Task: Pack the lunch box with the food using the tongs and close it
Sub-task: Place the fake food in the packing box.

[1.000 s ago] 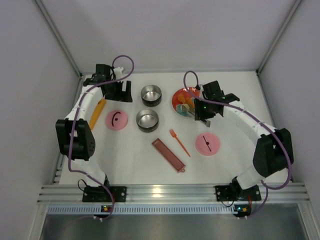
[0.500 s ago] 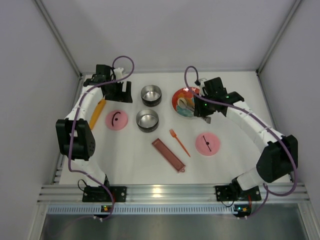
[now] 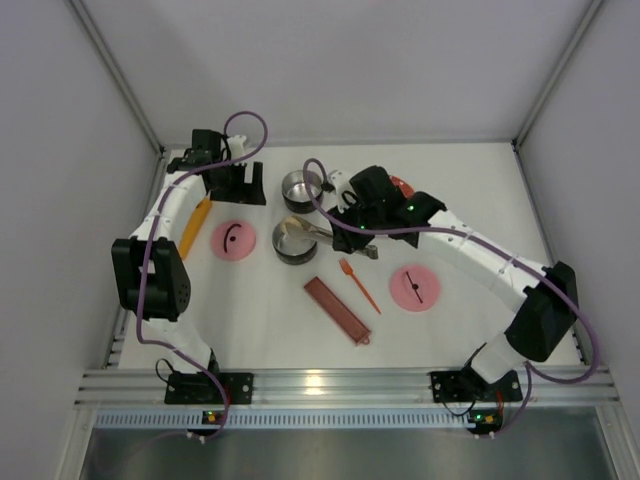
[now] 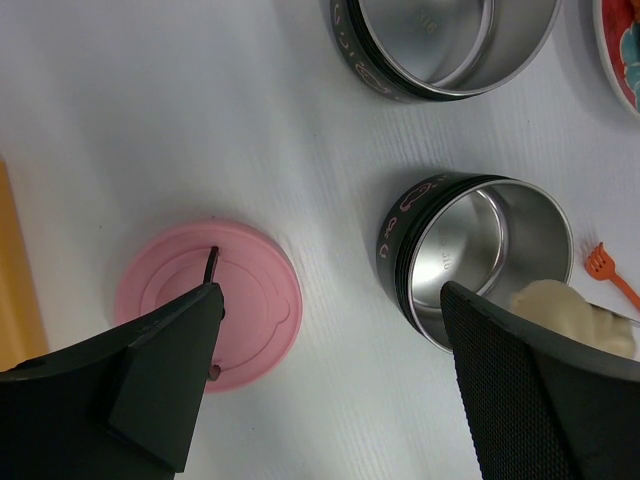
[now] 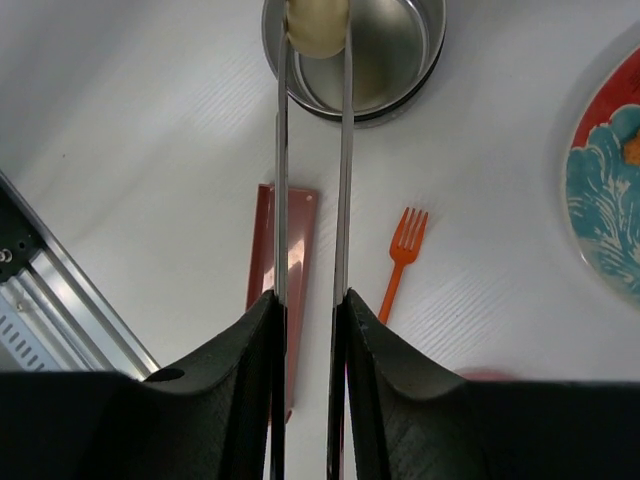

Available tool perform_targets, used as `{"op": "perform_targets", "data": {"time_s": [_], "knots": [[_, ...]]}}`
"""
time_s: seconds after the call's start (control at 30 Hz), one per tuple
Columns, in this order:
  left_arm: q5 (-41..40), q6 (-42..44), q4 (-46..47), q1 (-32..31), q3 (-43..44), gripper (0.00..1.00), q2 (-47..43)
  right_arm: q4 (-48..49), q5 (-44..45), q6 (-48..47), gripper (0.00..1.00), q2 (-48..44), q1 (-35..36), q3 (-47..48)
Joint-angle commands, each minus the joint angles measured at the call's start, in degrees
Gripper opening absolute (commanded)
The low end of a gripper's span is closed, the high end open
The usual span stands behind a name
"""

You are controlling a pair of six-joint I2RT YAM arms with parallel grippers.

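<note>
My right gripper still has the ball above the rim of the nearer steel tin. Next, it will bring the tongs' tips down inside the nearer steel tin [image 3: 296, 242] [image 5: 400, 70] and release there.
My right gripper [image 3: 355, 232] [image 5: 310, 300] is shut on the silver tongs [image 3: 315, 231] [image 5: 345, 180], which reach left. Their tips pinch a pale tan ball of food [image 3: 292, 224] [image 5: 317, 25] [image 4: 570, 315] over the nearer steel tin [image 3: 296, 242] [image 5: 400, 70] [image 4: 470, 255]. The other tin [image 3: 302, 190] [image 4: 440, 45] stands empty just behind. One pink lid [image 3: 233, 240] [image 4: 208, 305] lies left of the tins, the other [image 3: 415, 288] to the right. My left gripper [image 3: 235, 182] [image 4: 330, 330] hangs open above the table between the left lid and the nearer tin, holding nothing.
The patterned plate [image 5: 610, 220] [image 4: 622, 50] is mostly hidden under my right arm in the top view. An orange fork [image 3: 358, 283] [image 5: 400, 260] and a dark-red tray [image 3: 337, 310] [image 5: 290, 270] lie in front of the tins. An orange bar [image 3: 195, 227] lies at the left edge.
My right arm has swung left from the plate to the nearer tin, carrying the pale ball in the tongs. The left arm has stayed put.
</note>
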Motion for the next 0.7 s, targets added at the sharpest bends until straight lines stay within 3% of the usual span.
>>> {"op": "perform_targets", "data": {"time_s": [0.0, 0.33, 0.5, 0.67], "knots": [[-0.02, -0.87, 1.11, 0.08, -0.63, 0.95, -0.78, 3.45, 0.09, -1.42, 0.22, 3.92, 1.67, 3.23], [-0.64, -0.79, 1.55, 0.52, -2.39, 0.95, -1.49, 3.45, 1.76, -2.13, 0.26, 11.57, 2.11, 7.01], [-0.99, -0.79, 1.46, 0.78, -2.65, 0.96, -1.58, 3.1, 2.28, -2.13, 0.42, 11.84, 2.02, 6.84], [-0.99, -0.7, 1.55, 0.87, -2.56, 0.96, -1.49, 2.75, 3.07, -2.3, 0.46, 11.13, 2.11, 7.54]]}}
